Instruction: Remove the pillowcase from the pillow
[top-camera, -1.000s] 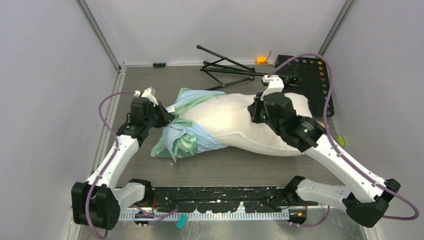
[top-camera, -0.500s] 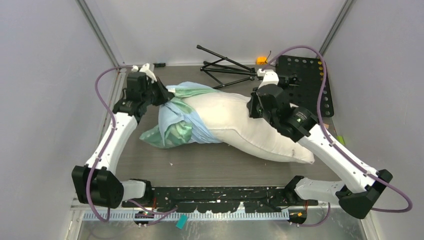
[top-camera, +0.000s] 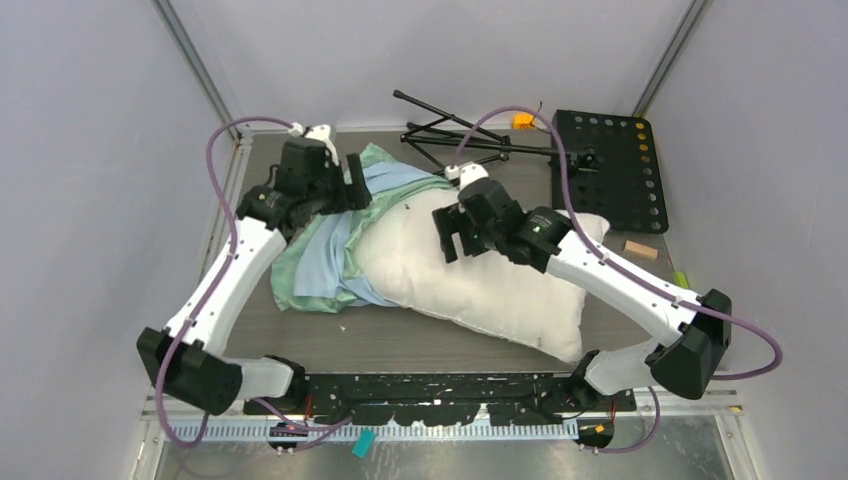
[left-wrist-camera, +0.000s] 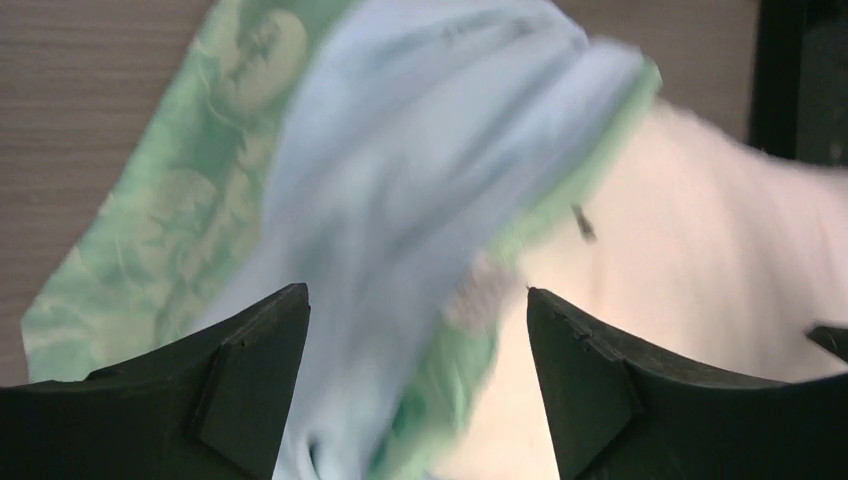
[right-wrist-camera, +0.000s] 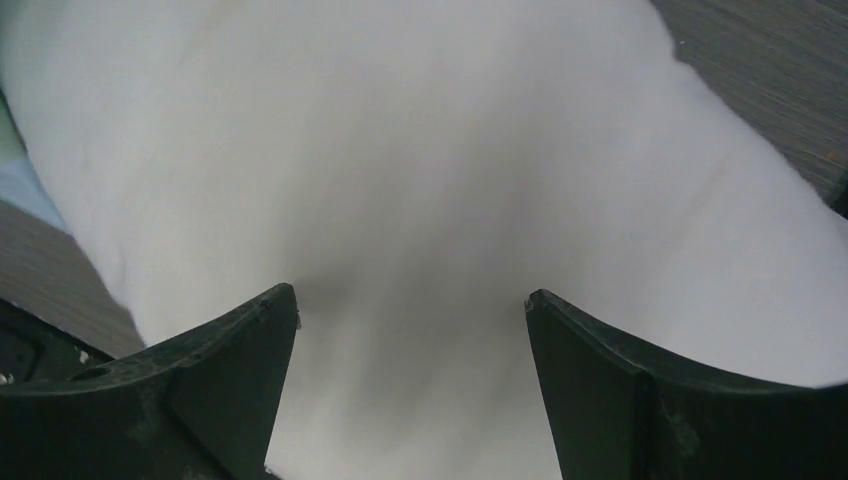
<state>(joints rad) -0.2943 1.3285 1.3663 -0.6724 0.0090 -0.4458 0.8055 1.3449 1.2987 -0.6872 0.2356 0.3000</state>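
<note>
My right gripper lowers its spread fingers onto the pillow's bare white top (top-camera: 450, 271) next and closes, since that top lies below the open gripper, clear of the pillowcase (top-camera: 320, 262).
The white pillow (top-camera: 480, 285) lies slantwise across the middle of the table, its left end still tucked in the pillowcase (top-camera: 320, 262), a rumpled light blue and mint green heap. My left gripper (top-camera: 356, 181) hovers open over the pillowcase's far edge. In the left wrist view the blurred blue-green pillowcase (left-wrist-camera: 400, 150) and the pillow (left-wrist-camera: 700, 230) lie below the open left gripper (left-wrist-camera: 417, 295), which holds nothing. My right gripper (top-camera: 447, 232) stands open above the pillow's upper left part. The right wrist view shows mostly the pillow (right-wrist-camera: 420, 150) beneath the spread right gripper (right-wrist-camera: 412, 295), with the table top at the top right and lower left and a sliver of the pillowcase at the left edge.
A folded black tripod (top-camera: 450, 135) lies at the back, beside a small orange object (top-camera: 522, 121). A black perforated plate (top-camera: 610, 170) fills the back right corner. A small wooden block (top-camera: 641, 249) and a green bit (top-camera: 681, 281) lie by the right wall.
Both grippers have opened and let go: the left released the pillowcase, the right released the pillow. Pillow and pillowcase dropped flat onto the table. The right arm swung left.
</note>
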